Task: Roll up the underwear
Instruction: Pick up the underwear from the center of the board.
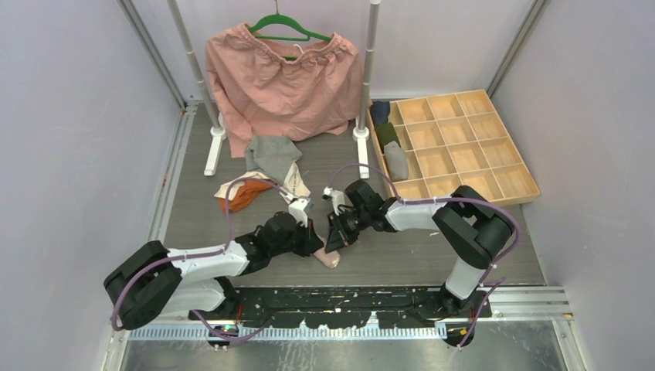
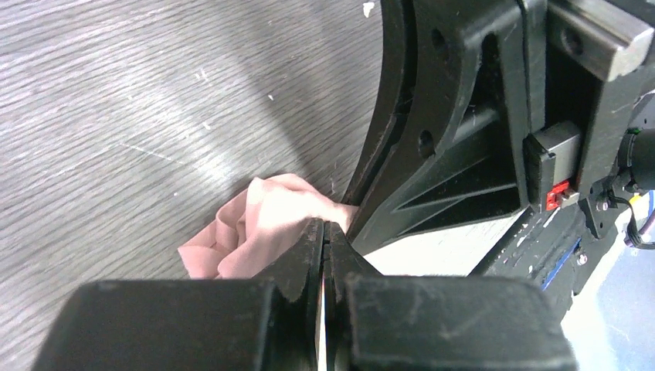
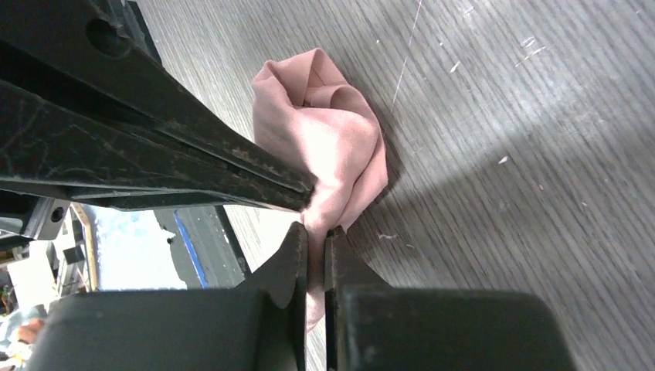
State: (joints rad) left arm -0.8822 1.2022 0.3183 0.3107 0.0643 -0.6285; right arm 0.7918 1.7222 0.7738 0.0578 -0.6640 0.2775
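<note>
The near compartment [image 1: 410, 188] beside the grey roll is empty, so I need to lift my right gripper, carry it outward and lower it to release the pink underwear [image 1: 329, 258] there.
A dusty pink underwear [image 1: 329, 258] lies bunched on the grey table near the front, between my two grippers. My left gripper [image 1: 315, 241] is shut, its tips nipping the pink cloth [image 2: 263, 224]. My right gripper [image 1: 334, 235] is shut on the same cloth [image 3: 332, 131], which shows between its jaws. The two grippers almost touch. The left fingers [image 3: 193, 147] cross the right wrist view. A grey underwear [image 1: 274, 154], a cream one [image 1: 297, 185] and an orange one [image 1: 241, 199] lie in a pile behind the left arm.
A wooden compartment tray [image 1: 463, 147] stands at the back right, with navy [image 1: 378, 110], green [image 1: 386, 135] and grey [image 1: 396, 161] rolls in its left column. A salmon-pink garment [image 1: 286, 85] hangs on a green hanger between two white rack posts [image 1: 363, 131].
</note>
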